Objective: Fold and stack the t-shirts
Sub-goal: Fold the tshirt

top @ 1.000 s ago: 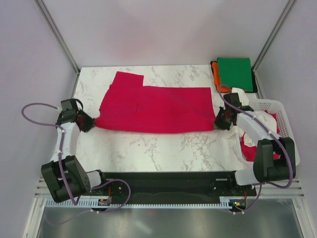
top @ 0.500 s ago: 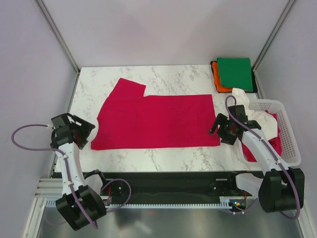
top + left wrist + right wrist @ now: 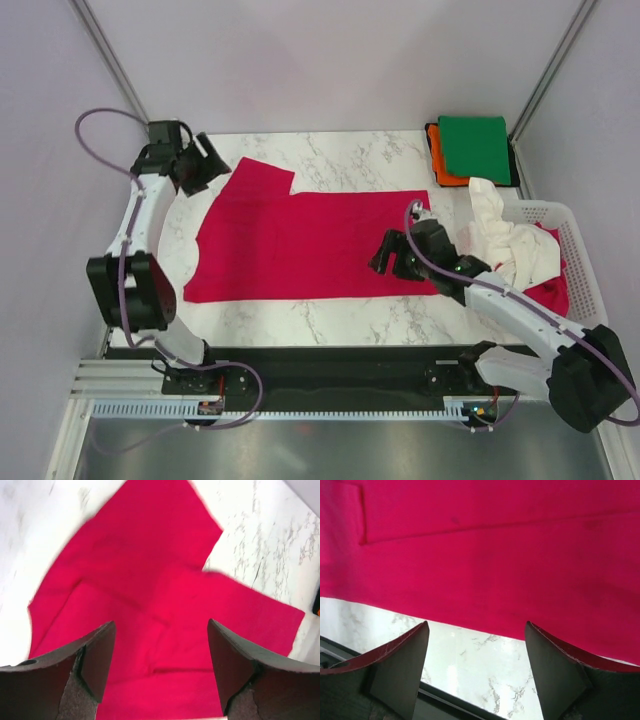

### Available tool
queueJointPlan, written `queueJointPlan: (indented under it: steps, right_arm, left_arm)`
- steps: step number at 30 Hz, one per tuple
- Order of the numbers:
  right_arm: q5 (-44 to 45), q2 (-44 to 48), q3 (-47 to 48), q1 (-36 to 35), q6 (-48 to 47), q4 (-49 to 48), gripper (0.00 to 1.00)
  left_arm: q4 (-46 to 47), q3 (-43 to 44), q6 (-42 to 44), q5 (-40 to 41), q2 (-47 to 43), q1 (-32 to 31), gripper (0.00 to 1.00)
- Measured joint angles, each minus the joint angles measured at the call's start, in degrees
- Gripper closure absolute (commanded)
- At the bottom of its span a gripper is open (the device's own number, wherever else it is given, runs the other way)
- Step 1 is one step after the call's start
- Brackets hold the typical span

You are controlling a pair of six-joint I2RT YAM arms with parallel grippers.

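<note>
The sleeve's far corner (image 3: 244, 161) is flat and uncovered, so the robot needs to lower its left gripper toward the right in the top view, onto that corner, and close it.
A large crimson-red t-shirt (image 3: 310, 245) lies spread flat across the marble table (image 3: 330, 310). My left gripper (image 3: 205, 165) hovers open above the shirt's far-left sleeve; the left wrist view shows the red cloth (image 3: 150, 580) below the left gripper (image 3: 161, 625), nothing between its fingers. My right gripper (image 3: 390, 258) stands open over the shirt's near-right hem. In the right wrist view the hem of the red t-shirt (image 3: 495, 555) runs just beyond the right gripper (image 3: 476, 626). A folded green t-shirt (image 3: 475, 148) rests on an orange one (image 3: 437, 165) at the back right.
A white slotted basket (image 3: 585, 265) at the right edge holds a crumpled white t-shirt (image 3: 505, 238) and more red cloth (image 3: 552, 292). The table's front edge (image 3: 445, 695) and a dark rail lie close below the right gripper.
Both grippers opened and let go of the red t-shirt's ends, which now lies flat. The left arm swung to the far-left corner; the right arm moved left over the near hem.
</note>
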State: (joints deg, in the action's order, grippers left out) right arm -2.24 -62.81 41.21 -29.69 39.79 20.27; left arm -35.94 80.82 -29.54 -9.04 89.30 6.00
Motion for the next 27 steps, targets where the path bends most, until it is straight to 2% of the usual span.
queueJointPlan:
  steps: [4,6,13,16,27]
  right_arm:
    - [0.66,-2.32,-10.93,-2.34,1.49,-11.1,0.16]
    - [0.85,-2.54,-14.34,-2.47,1.99,-13.49,0.16]
    - [-0.22,1.88,-19.39,-2.73,2.01,-24.59,0.16]
    - [-1.16,2.08,-20.22,-2.64,2.03,-28.63,0.16]
    - [-6.99,-1.42,-21.97,1.88,3.52,-34.6,0.15]
  left_arm:
    - [1.4,17.66,4.72,0.81,17.16,-3.15,0.27]
    - [1.77,26.36,6.16,1.4,26.08,-3.37,0.28]
    - [2.01,47.3,8.94,2.56,49.66,-3.48,0.27]
    - [2.45,51.69,9.31,2.78,54.66,-3.52,0.27]
    - [6.58,52.02,8.66,2.47,59.25,-4.98,0.32]
